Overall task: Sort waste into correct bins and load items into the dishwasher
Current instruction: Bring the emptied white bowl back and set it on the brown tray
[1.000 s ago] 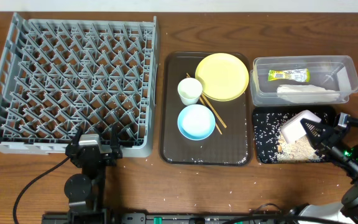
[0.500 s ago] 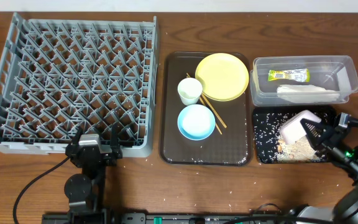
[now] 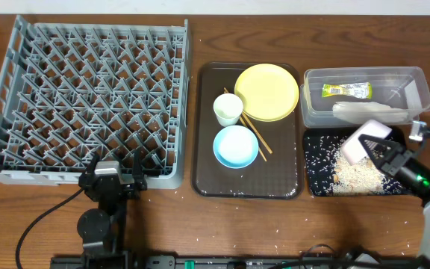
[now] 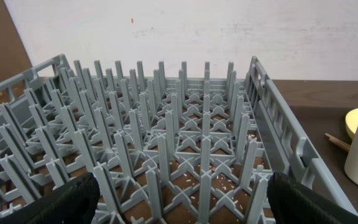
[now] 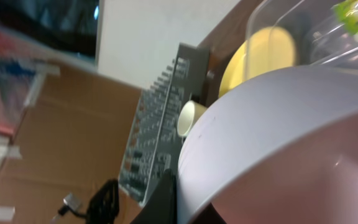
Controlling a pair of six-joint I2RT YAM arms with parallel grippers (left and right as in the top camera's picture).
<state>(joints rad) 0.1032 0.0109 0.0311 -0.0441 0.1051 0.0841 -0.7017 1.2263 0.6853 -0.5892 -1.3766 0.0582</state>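
Observation:
My right gripper carries the bowl to the left in the overhead view to the brown tray's empty near corner (image 3: 281, 169) next, lowers it and releases.
My right gripper (image 3: 385, 155) is shut on the rim of the white bowl (image 3: 362, 141) and holds it tipped over the black tray (image 3: 318, 181), where rice (image 3: 357, 174) lies in a pile. The bowl fills the right wrist view (image 5: 291, 137). The clear tub (image 3: 421, 96) holds the green-and-yellow wrapper (image 3: 346, 91) and the white napkin (image 3: 368, 110). The yellow plate (image 3: 266, 91), white cup (image 3: 228, 108), light blue bowl (image 3: 236, 146) and chopsticks (image 3: 260, 140) lie on the brown tray. My left gripper (image 3: 113, 181) is open at the front edge of the grey dish rack (image 3: 84, 101), seen close in the left wrist view (image 4: 185, 143).
The dark brown serving tray (image 3: 209, 175) sits between the rack and the bins. Loose rice grains are scattered on the wood table near the front edge (image 3: 275, 224). A cable runs from the left arm's base.
My right gripper has moved up and a little back with the white bowl, tipping it further. More rice lies in the black tray. The left arm has not moved.

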